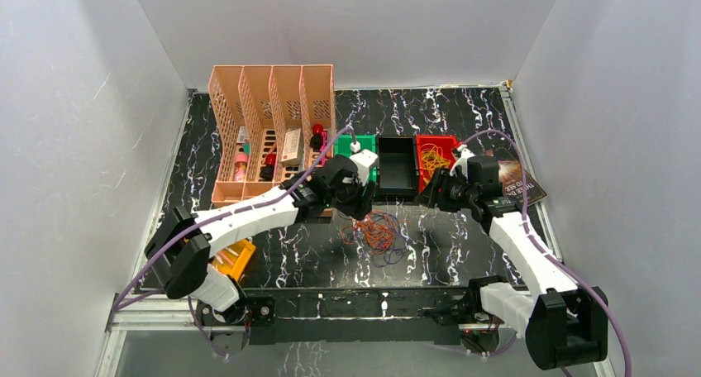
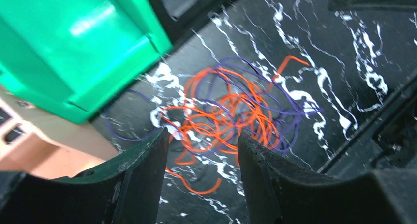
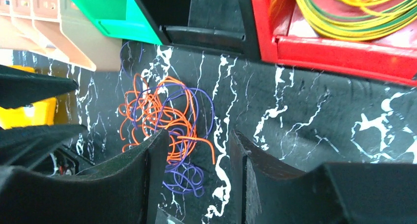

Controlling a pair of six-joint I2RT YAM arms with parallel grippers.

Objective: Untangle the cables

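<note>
I need to turn my left gripper as I move it down next, onto the orange loops nearest the file organiser (image 2: 173, 117), because that edge of the tangle is below its open fingers.
A tangle of thin orange and purple cables (image 1: 380, 232) lies on the black marbled table in front of the bins. It shows in the left wrist view (image 2: 231, 111) and in the right wrist view (image 3: 162, 111). My left gripper (image 1: 366, 199) is open and empty, just above and behind the tangle, which lies ahead of its gap (image 2: 202, 150). My right gripper (image 1: 430, 193) is open and empty to the right of the tangle, whose purple loops show between its fingers (image 3: 199, 145). Yellow and green cables (image 1: 431, 158) lie coiled in the red bin (image 3: 344, 52).
A green bin (image 1: 345, 140), a black bin (image 1: 397, 166) and the red bin (image 1: 436, 138) stand in a row behind the tangle. A tall orange file organiser (image 1: 273, 129) stands at the back left. A yellow object (image 1: 234, 257) lies near the left arm. A dark card (image 1: 517, 183) lies at the right.
</note>
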